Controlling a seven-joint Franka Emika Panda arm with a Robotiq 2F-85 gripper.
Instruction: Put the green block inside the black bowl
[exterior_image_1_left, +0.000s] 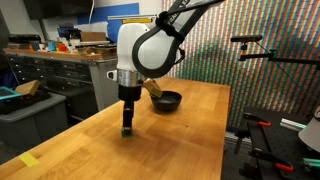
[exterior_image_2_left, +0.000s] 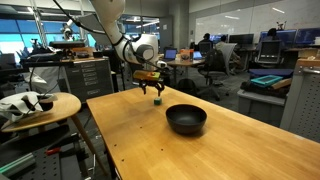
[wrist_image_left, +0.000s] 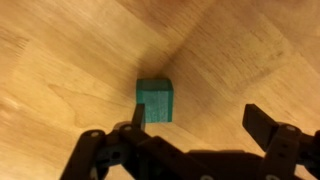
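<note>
My gripper has the green block (exterior_image_1_left: 126, 131) (wrist_image_left: 155, 99) nearer to one finger, so it should go down and move slightly to the left in the wrist view before it closes around the block.
The green block (wrist_image_left: 156, 102) is a small dark-green cube resting on the wooden table. It also shows in both exterior views (exterior_image_1_left: 126, 131) (exterior_image_2_left: 158, 101). My gripper (wrist_image_left: 198, 118) is open and hangs just above the table over the block. The block lies close to one finger, not centred between the two. The gripper also shows in both exterior views (exterior_image_1_left: 126, 119) (exterior_image_2_left: 157, 92). The black bowl (exterior_image_1_left: 166, 101) (exterior_image_2_left: 186, 119) is round, glossy and appears empty. It stands on the same table a short way from the block. Nothing is held.
A flat yellow piece (exterior_image_1_left: 30, 160) lies near a table corner. The wooden table (exterior_image_2_left: 140, 140) has open edges all round. A round side table (exterior_image_2_left: 45, 106) with objects stands beside it. Cabinets (exterior_image_1_left: 60, 75) and a camera stand (exterior_image_1_left: 262, 50) are around the table.
</note>
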